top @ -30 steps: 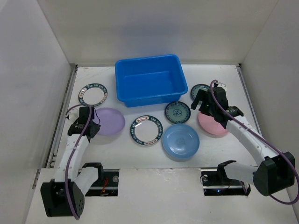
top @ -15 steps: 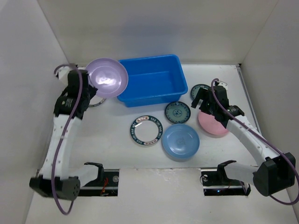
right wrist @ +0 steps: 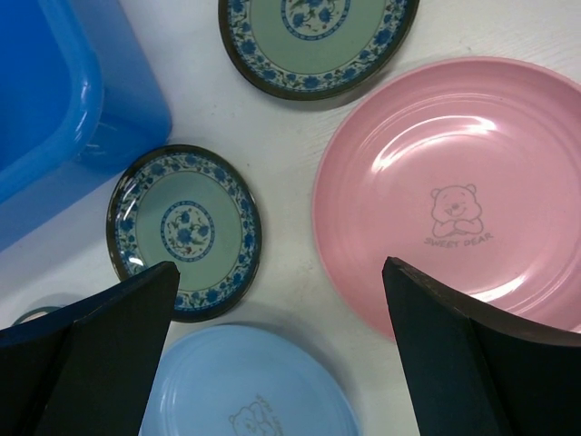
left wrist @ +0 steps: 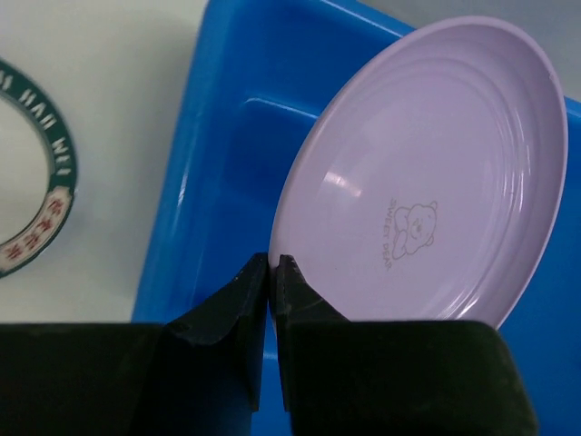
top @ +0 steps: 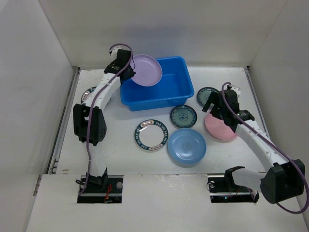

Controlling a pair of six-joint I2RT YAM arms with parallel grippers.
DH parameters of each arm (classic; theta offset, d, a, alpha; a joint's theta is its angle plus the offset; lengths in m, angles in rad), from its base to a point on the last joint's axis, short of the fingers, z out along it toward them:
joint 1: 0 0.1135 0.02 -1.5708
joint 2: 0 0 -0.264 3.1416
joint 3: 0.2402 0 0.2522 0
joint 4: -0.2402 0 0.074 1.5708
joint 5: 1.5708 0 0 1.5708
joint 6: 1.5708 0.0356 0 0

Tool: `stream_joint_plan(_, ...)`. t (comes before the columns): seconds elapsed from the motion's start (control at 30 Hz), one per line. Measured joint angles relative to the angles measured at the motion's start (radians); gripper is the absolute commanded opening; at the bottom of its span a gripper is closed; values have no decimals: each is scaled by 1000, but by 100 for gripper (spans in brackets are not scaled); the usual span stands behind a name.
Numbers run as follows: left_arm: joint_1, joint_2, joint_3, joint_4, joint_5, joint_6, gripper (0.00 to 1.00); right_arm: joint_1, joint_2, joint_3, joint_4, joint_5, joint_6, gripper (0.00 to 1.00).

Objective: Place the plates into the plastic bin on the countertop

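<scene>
My left gripper should lower the lilac plate (top: 146, 70) into the bin next, toward its middle, before releasing the plate's rim.
My left gripper (top: 126, 71) (left wrist: 271, 263) is shut on the rim of the lilac plate (top: 146, 70) (left wrist: 427, 173) and holds it tilted above the back left of the blue plastic bin (top: 154, 100) (left wrist: 218, 163). My right gripper (top: 212, 107) (right wrist: 280, 265) is open and empty above the gap between the pink plate (top: 219, 129) (right wrist: 454, 191) and a small teal plate (top: 183, 116) (right wrist: 186, 232). The light blue plate (top: 187, 146) (right wrist: 245, 391) lies in front of them. A second teal plate (top: 205, 93) (right wrist: 313, 36) lies right of the bin.
A white plate with a dark patterned rim (top: 151, 135) lies on the countertop (top: 120, 150) in front of the bin. Another (top: 94, 97) (left wrist: 36, 182) lies left of the bin, partly under my left arm. White walls close in the left, back and right.
My left arm has lifted the lilac plate off the countertop, carried it back and right, and now holds it over the bin. My right arm has barely moved.
</scene>
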Motion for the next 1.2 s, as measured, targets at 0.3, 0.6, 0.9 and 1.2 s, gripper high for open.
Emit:
stream_joint_plan(0.3, 8, 257, 120, 74, 83, 47, 2, -36, -11, -3, -39, 16, 0, 100)
stream_joint_plan(0.6, -3, 369, 135, 78, 122, 82, 22, -65, 3, -37, -74, 28, 0, 95)
stream_joint_plan(0.9, -28, 361, 134, 128, 117, 126, 95, -66, 121, -68, -64, 19, 1, 85)
stream_joint_plan(1.2, -72, 109, 134, 97, 40, 233, 100, -36, 224, -71, -26, 6, 8, 75)
